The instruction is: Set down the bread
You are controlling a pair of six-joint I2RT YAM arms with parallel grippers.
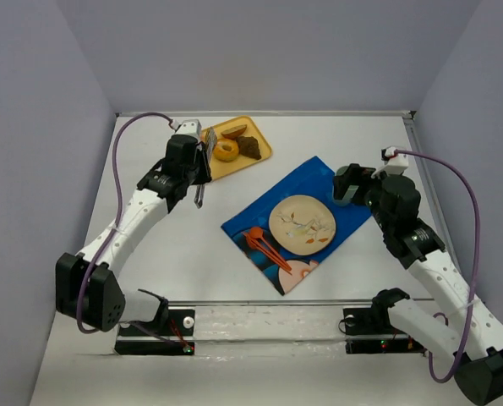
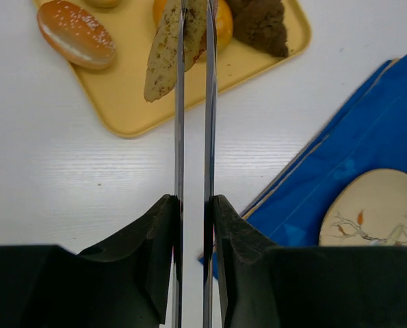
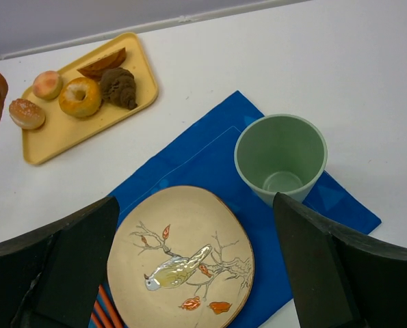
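I will next swing my left gripper back and to the right in the top view. It will turn the tongs over the plate (image 1: 303, 225) (image 2: 384, 220), which is empty for the pinched bread.
My left gripper (image 2: 193, 225) is shut on a pair of metal tongs (image 2: 193, 137). The tongs' tips pinch an elongated brown bread slice (image 2: 165, 58), held in the air over the near edge of the yellow tray (image 2: 121, 102). In the top view this gripper (image 1: 192, 161) hovers beside the tray (image 1: 255, 131), left of the blue placemat (image 1: 319, 182). The beige bird-pattern plate (image 1: 302, 224) lies bare on the mat and also shows in the right wrist view (image 3: 182, 260). My right gripper (image 3: 196, 205) is open and empty above the plate and the cup.
The tray holds a sesame bun (image 2: 75, 34), a ring donut (image 1: 226, 150), a dark brown pastry (image 1: 250, 147) and other breads. A green cup (image 3: 280, 157) stands on the mat's right corner. Orange utensils (image 1: 264, 245) lie on the mat, left of the plate.
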